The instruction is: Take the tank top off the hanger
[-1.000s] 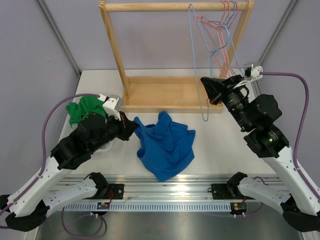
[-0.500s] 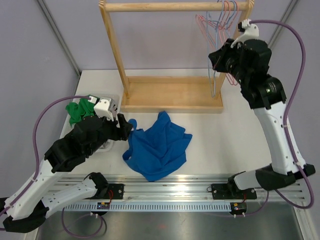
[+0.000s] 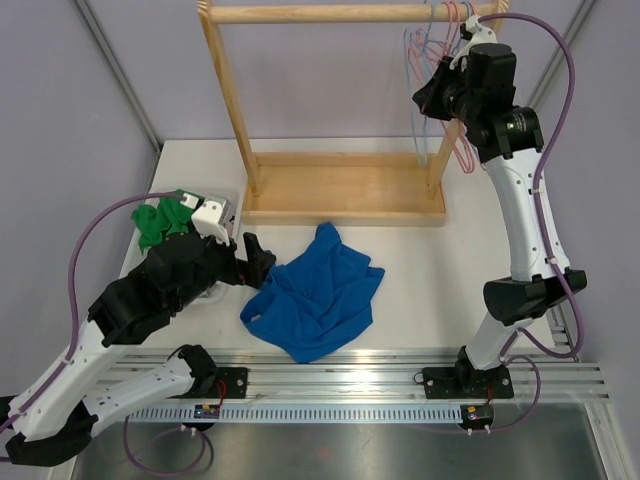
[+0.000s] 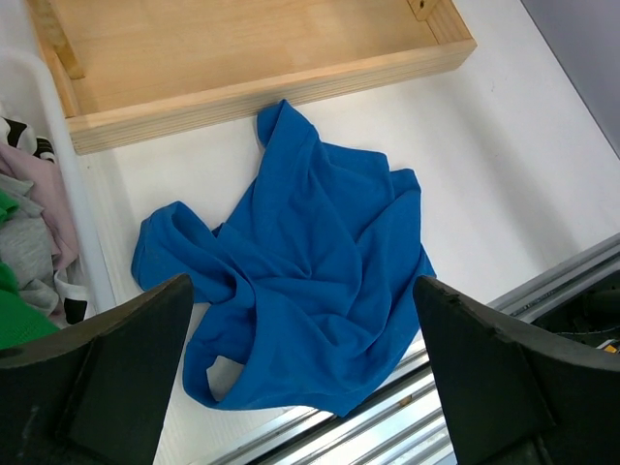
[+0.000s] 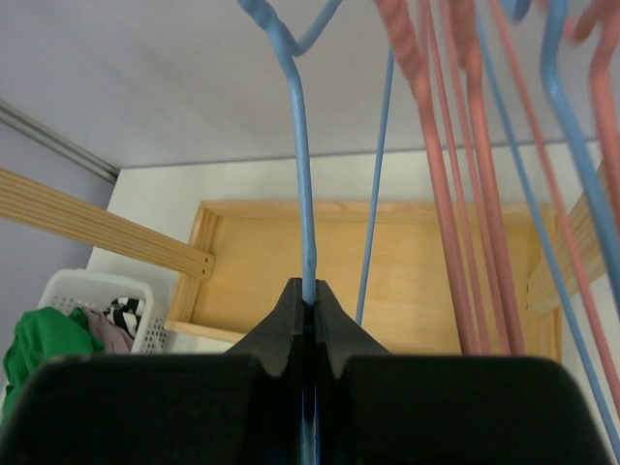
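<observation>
The tank top lies off the hanger, so the hanger's wire (image 3: 421, 103) (image 5: 309, 293) comes free next. My right gripper stays raised beside the rack's top bar and spreads its fingers.
The blue tank top (image 3: 315, 300) lies crumpled on the white table, off the hanger, in front of the rack's base. My left gripper (image 3: 260, 258) stands open at its left edge; in the left wrist view its fingers (image 4: 145, 339) straddle the tank top (image 4: 310, 271) from above with nothing held. My right gripper (image 3: 432, 95) is raised by the rack's top rail, shut on the wire of the bare blue hanger (image 5: 302, 194). In the right wrist view the right gripper (image 5: 310, 291) has its jaws pinched on that wire.
The wooden rack (image 3: 350, 13) stands at the back with a tray-like base (image 3: 340, 185). Several pink and blue hangers (image 5: 455, 194) hang at its right end. A white basket (image 3: 222, 208) with a green garment (image 3: 160, 222) sits at the left. A metal rail (image 3: 330, 375) runs along the near edge.
My left gripper opened and let go of the tank top, which settled on the table. My right arm carried the blue hanger over to the rack's rail.
</observation>
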`<state>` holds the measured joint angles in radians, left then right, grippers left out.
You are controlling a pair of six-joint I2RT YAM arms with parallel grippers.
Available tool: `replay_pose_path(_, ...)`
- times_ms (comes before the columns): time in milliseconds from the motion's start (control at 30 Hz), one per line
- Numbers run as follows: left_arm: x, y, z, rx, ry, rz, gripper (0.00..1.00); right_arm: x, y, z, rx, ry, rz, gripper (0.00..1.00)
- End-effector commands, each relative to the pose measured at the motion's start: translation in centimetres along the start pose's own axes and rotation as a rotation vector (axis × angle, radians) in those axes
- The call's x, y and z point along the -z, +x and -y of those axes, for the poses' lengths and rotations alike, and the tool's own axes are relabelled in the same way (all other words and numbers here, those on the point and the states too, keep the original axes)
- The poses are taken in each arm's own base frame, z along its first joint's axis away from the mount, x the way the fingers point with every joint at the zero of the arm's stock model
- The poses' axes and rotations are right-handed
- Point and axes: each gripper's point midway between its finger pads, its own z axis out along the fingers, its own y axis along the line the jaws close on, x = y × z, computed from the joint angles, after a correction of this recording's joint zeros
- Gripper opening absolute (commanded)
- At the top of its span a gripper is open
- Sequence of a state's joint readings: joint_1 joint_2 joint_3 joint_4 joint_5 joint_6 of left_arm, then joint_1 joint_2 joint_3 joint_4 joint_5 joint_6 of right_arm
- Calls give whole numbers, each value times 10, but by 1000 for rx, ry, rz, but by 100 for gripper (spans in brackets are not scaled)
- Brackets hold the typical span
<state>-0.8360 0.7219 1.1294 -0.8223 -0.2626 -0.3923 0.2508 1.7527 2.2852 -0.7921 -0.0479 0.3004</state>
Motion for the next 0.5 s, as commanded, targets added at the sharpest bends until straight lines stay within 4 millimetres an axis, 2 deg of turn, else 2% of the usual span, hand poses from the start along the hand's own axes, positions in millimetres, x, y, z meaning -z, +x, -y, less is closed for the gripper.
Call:
replay_pose_path(0, -3, -3, 4, 8, 14, 9, 99, 15, 1, -2, -16, -28, 3, 0)
replay_pose_path(67, -10, 3, 1, 3, -15, -18, 99, 14, 11, 4, -25, -22, -19, 0)
replay_pose_path(167, -21, 10, 0, -1, -39, -52, 99, 19, 15, 9, -27, -4, -22, 0)
replay_pose_path(200, -29, 18, 1, -11, -47, -80, 99, 25, 12, 9, -24, -4, -9, 0)
replay_pose_path(233, -34, 18, 4, -9, -41, -74, 99, 28, 11, 9, -22, -2, -3, 2)
replay_pose_path(267, -39, 22, 6, -11, -35, -88, 99, 31, 11, 9, -22, -2, -3, 12)
replay_pose_path(367, -60, 37, 16, -22, -17, -132, 99, 46, 3, 4, -12, -16, 13, 16)
replay_pose_path(400, -73, 50, 18, -31, -24, -177, 99, 54, 0, 1, -6, -28, 23, 27)
replay_pose_path(467, -86, 60, 28, -33, -1, -209, 99, 66, -1, -6, 0, -61, 20, 49)
